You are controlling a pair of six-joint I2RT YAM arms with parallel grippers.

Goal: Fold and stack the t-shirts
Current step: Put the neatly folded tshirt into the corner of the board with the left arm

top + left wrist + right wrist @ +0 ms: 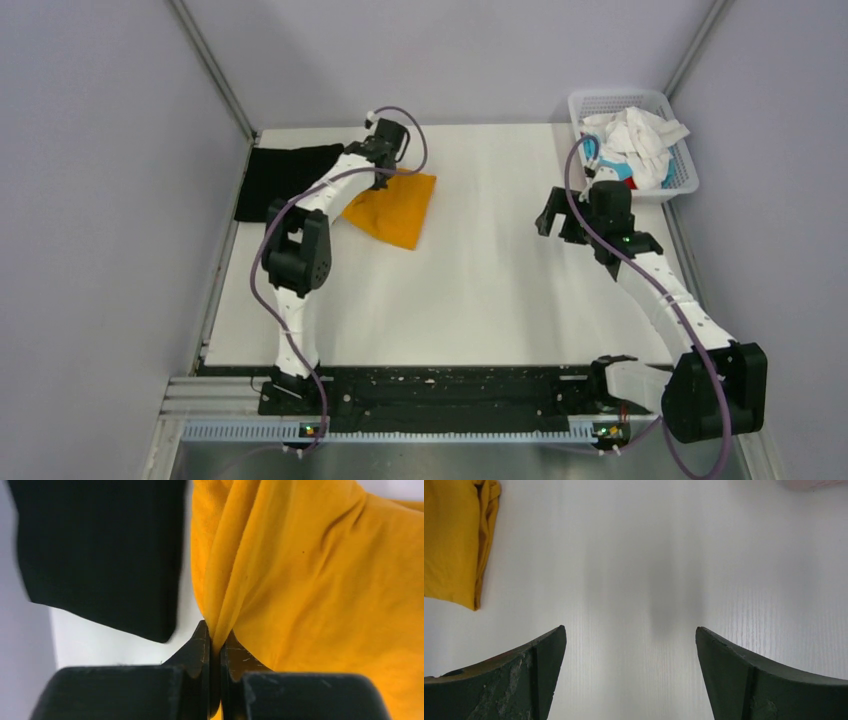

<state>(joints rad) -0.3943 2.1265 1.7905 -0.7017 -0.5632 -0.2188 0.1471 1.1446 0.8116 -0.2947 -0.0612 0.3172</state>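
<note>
The black t-shirt is to the left of my left gripper in the top view, so the gripper will next carry the fold of the mustard-orange t-shirt onto the black t-shirt point(283, 178) point(100, 550) and let go of it.
A folded mustard-orange t-shirt point(392, 210) lies at the back left of the table, next to a folded black t-shirt point(283, 178) in the far left corner. My left gripper point(384, 176) is shut on a fold of the mustard-orange t-shirt point(310, 575), with the black t-shirt point(100, 550) just to its left in the wrist view. My right gripper point(556, 222) is open and empty above bare table; the orange shirt point(454, 540) shows at the left edge of its wrist view. White, light-blue and red shirts point(632, 145) lie crumpled in the basket.
A white plastic mesh basket point(684, 182) stands at the back right corner. Grey walls with metal frame posts close in the table on the left, back and right.
</note>
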